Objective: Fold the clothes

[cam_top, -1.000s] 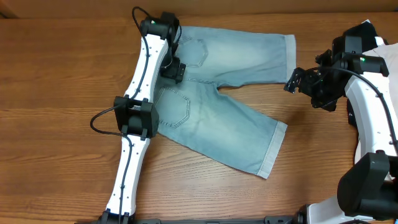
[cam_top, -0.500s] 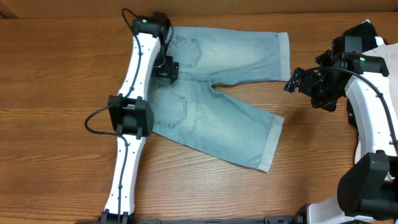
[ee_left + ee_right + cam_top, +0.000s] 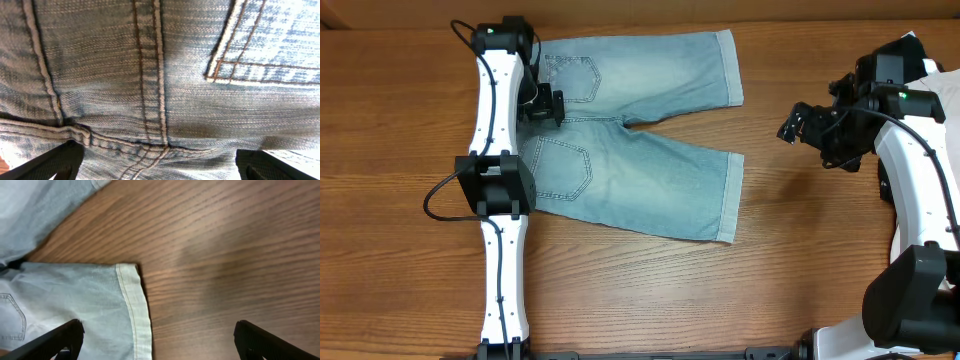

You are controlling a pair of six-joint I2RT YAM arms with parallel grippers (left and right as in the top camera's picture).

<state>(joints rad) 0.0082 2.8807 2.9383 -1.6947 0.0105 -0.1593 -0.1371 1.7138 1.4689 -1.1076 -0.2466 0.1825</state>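
The waistband's lower corner lies back from the seat seam, hidden under the left gripper's arm, so the robot should next pull the left gripper back off the seam to uncover and pinch that corner.
The light-blue denim jeans (image 3: 650, 175) lie flat on the wooden table, back pockets up, waist to the left, both cuffed legs pointing right. My left gripper (image 3: 542, 105) is pressed down on the seat seam by the waistband. In the left wrist view its fingers (image 3: 157, 167) are spread wide over flat denim, with seams and a pocket showing. My right gripper (image 3: 790, 125) hovers open and empty to the right of the upper leg's cuff. The right wrist view shows a cuff hem (image 3: 132, 305) below the open jaws (image 3: 157, 342).
The wooden table (image 3: 800, 270) stretches right of and in front of the jeans. A pale cloth (image 3: 942, 88) lies at the far right edge behind my right arm. The left arm's cable loops out near the table's left side.
My left gripper has moved left and dragged the jeans with it. The legs have swung closer to parallel. The right arm has barely moved.
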